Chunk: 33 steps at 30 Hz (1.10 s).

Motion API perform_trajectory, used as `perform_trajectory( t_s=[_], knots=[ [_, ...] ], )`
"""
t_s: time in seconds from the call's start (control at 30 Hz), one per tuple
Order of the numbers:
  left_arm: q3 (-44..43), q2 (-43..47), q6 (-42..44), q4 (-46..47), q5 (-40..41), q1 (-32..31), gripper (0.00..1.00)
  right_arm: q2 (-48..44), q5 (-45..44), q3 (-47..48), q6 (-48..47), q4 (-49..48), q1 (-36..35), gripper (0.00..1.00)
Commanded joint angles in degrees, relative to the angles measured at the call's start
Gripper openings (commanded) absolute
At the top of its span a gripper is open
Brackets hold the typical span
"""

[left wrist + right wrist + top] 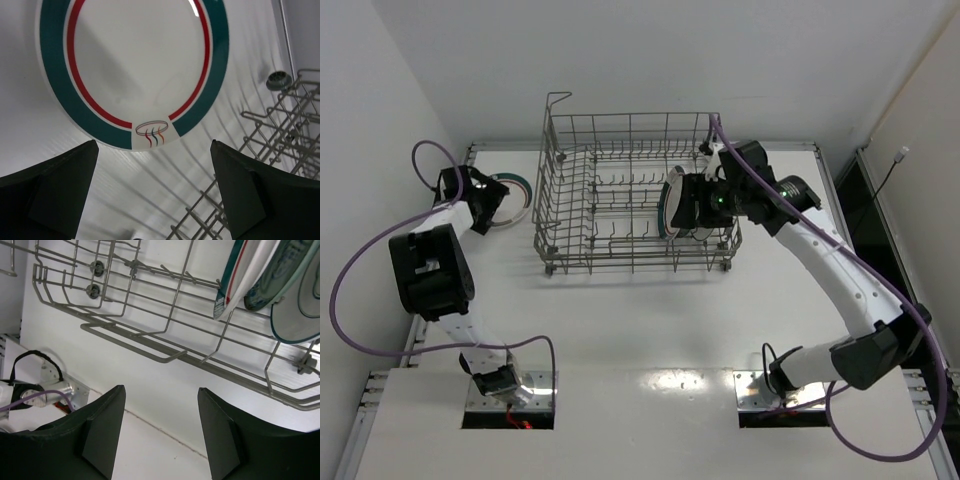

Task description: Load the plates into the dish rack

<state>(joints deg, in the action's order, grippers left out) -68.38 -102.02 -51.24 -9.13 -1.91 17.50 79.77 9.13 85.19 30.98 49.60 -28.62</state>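
Observation:
The flat banded plate's near rim beside the small drawing lies just beyond the open fingers, so my left gripper lowers onto it next and closes.
The dish rack stands at the table's middle. At its right end three plates stand on edge between the tines: a green-and-red banded plate, a teal patterned plate and a white ringed plate. My right gripper hangs open just beside them; the right wrist view shows nothing between the right gripper's fingers. Another banded plate lies flat on the table left of the rack. My left gripper hovers wide open at that plate's near rim, not touching it.
White walls close in the table behind and at both sides. The rack's raised corner handle stands at its back left. A rack wheel sits close to the flat plate. A purple cable and metal mount lie at the table's near edge.

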Motion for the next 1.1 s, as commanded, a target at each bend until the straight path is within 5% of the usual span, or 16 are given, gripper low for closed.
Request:
perform_trajectory(
  t_s=[0.0,0.43,0.53,0.6,0.77,0.9,1.07],
  knots=[
    [1.8,-1.7,-8.0,4.0,-0.8,1.3,0.92,0.7,3.4,1.2,0.7,-2.6,0.1,0.57],
    [-0.1,-9.9,-11.8,5.8,-0.8,1.8,0.90,0.1,4.5,-2.9,1.3,-5.0,3.0,0.57],
    [-0.9,-12.3,-12.9,5.8,-0.3,1.8,0.72,-0.4,4.5,-2.9,1.3,-3.9,3.7,0.57],
    [-2.1,-13.2,-12.9,6.5,-0.3,1.8,0.51,-0.4,4.0,-2.4,1.3,-3.4,4.2,0.57],
    [-3.5,-15.9,-13.4,7.5,-1.7,1.8,0.31,-0.9,4.0,-1.9,1.8,-2.8,5.2,0.57],
    [-4.0,-15.9,-12.2,8.2,-3.8,1.8,0.05,-0.9,4.5,-1.3,1.8,-2.8,5.8,0.57],
    [-5.1,-13.1,-10.1,8.8,-4.5,2.4,0.00,-0.9,5.0,-0.8,1.8,-2.8,5.8,0.57]
  ],
)
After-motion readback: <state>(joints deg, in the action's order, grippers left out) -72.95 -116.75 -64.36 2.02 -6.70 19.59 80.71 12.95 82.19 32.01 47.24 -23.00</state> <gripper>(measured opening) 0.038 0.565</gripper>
